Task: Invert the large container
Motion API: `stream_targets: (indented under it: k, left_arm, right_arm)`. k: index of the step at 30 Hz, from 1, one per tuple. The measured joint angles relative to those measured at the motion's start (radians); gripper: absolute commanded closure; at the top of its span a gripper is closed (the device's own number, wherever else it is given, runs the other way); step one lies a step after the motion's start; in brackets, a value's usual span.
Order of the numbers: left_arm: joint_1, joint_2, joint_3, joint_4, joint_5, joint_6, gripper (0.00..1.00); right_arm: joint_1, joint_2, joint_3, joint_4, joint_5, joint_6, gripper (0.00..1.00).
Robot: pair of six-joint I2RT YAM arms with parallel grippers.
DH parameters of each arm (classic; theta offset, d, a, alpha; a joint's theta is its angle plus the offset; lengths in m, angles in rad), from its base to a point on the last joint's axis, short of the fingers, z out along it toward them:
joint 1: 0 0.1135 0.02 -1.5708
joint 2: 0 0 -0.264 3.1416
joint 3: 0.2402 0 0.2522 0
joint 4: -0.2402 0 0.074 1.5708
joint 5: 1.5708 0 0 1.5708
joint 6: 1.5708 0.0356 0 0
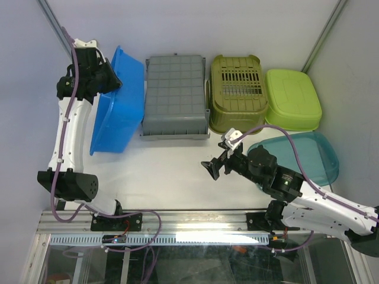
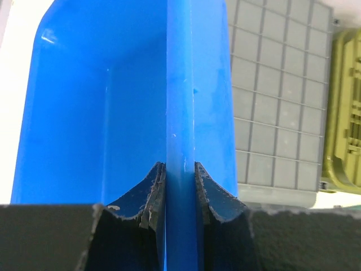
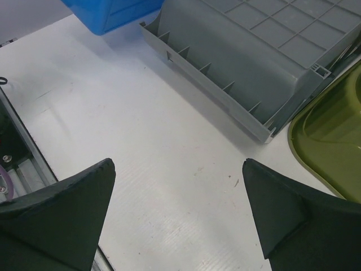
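My left gripper holds the container's rim, and the container's opening faces sideways. I need to swing the rim to the left in the top view and down toward the table and let go of it.
The large blue container [image 1: 121, 109] stands tilted up on its long side at the back left, its open side facing left. My left gripper [image 1: 112, 81] is shut on its upper rim; in the left wrist view the fingers [image 2: 152, 189] clamp the blue rim [image 2: 180, 113] between them, with the container's inside to the left. My right gripper [image 1: 214, 167] is open and empty, hovering over the bare table in the middle; it also shows in the right wrist view [image 3: 177, 169], where a corner of the blue container [image 3: 113, 11] is at the top.
A grey container [image 1: 176, 94] lies upside down right beside the blue one. Further right are an olive basket [image 1: 237, 92], a lime green container [image 1: 291, 97] and a teal lid [image 1: 308, 157]. Walls close in left, back and right.
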Motion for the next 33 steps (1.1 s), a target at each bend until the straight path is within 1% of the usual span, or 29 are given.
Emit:
stream_targets:
  k: [4, 7, 9, 12, 18, 20, 25, 29, 30, 33]
  left_arm:
    - [-0.005, -0.026, 0.08, -0.048, 0.01, -0.008, 1.0]
    - [-0.004, -0.045, 0.127, -0.046, 0.003, -0.01, 1.0]
    - [-0.003, -0.066, 0.13, -0.033, 0.0, -0.011, 1.0]
    - [0.011, -0.107, 0.105, -0.003, 0.014, -0.022, 1.0]
    - [0.119, -0.148, -0.008, 0.091, 0.179, -0.11, 1.0]
    - [0.149, -0.146, -0.031, 0.099, 0.222, -0.139, 1.0]
    - [0.206, -0.147, -0.032, 0.103, 0.315, -0.202, 1.0]
    - [0.262, -0.147, -0.032, 0.145, 0.407, -0.272, 1.0]
    - [0.278, -0.147, -0.032, 0.156, 0.436, -0.288, 1.0]
    - [0.334, -0.15, -0.044, 0.209, 0.55, -0.35, 1.0]
  right_arm:
    - [0.0, 0.024, 0.0, 0.001, 0.013, 0.038, 0.01]
    - [0.0, 0.047, 0.0, 0.006, 0.018, 0.069, 0.01]
    - [0.0, 0.066, 0.0, 0.015, 0.016, 0.09, 0.01]
    - [0.0, 0.096, 0.002, 0.036, 0.003, 0.114, 0.01]
    - [0.0, 0.153, 0.004, 0.103, -0.045, 0.156, 0.01]
    - [0.0, 0.177, 0.01, 0.136, -0.063, 0.167, 0.01]
    - [0.0, 0.268, 0.022, 0.327, -0.118, 0.219, 0.01]
    - [0.0, 0.401, 0.052, 0.504, -0.137, 0.239, 0.01]
    - [0.0, 0.441, 0.064, 0.544, -0.14, 0.241, 0.06]
    - [-0.001, 0.544, 0.079, 0.669, -0.197, 0.29, 0.07]
